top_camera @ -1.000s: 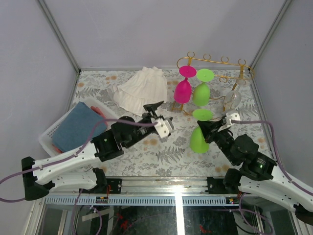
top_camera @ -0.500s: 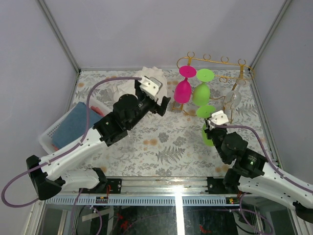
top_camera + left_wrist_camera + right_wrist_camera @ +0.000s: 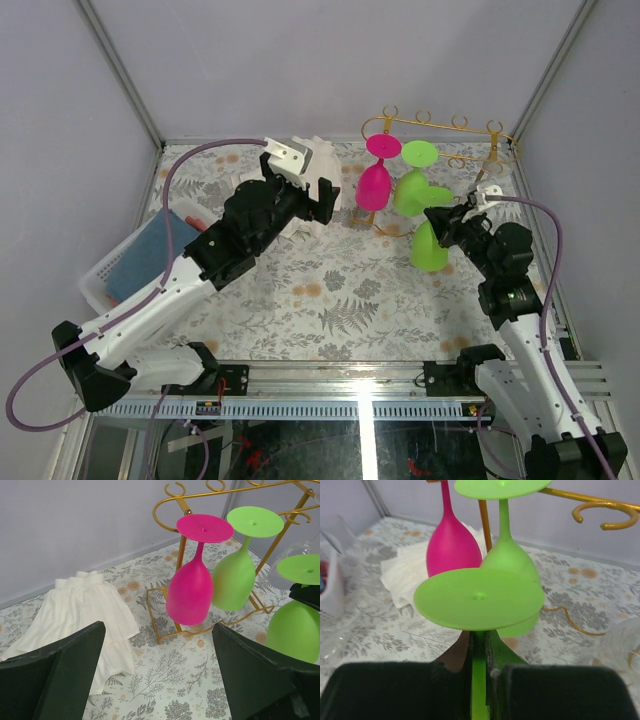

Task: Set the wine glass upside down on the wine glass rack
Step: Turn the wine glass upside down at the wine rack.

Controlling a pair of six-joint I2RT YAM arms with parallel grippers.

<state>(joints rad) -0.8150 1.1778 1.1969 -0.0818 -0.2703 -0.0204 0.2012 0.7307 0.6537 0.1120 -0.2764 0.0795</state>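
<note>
I need to move my right gripper up and outward next, because the hook is outward and above. I will then set the held foot (image 3: 479, 598) on the empty hook (image 3: 605, 516) beside the hanging green glass and let go.
The gold wire wine glass rack (image 3: 455, 124) stands at the back right; a pink glass (image 3: 374, 185), a green glass (image 3: 410, 190) and a clear glass (image 3: 478, 196) hang on it upside down. My right gripper (image 3: 447, 224) is shut on the stem of another green wine glass (image 3: 431, 248), held upside down just in front of the rack; its foot (image 3: 479, 598) fills the right wrist view, with the rack (image 3: 600, 507) behind. My left gripper (image 3: 322, 199) is open and empty, above the table left of the rack. In the left wrist view the rack (image 3: 172, 507) and held glass (image 3: 296, 629) show.
A white folded cloth (image 3: 290, 180) lies at the back centre, under the left arm. A white plastic basket (image 3: 100, 270) with a blue cloth stands at the left edge. Grey walls close in behind and beside the rack.
My right arm has swung right and back, carrying the green glass closer to the rack. My left arm has lifted and moved back toward the cloth and rack.
</note>
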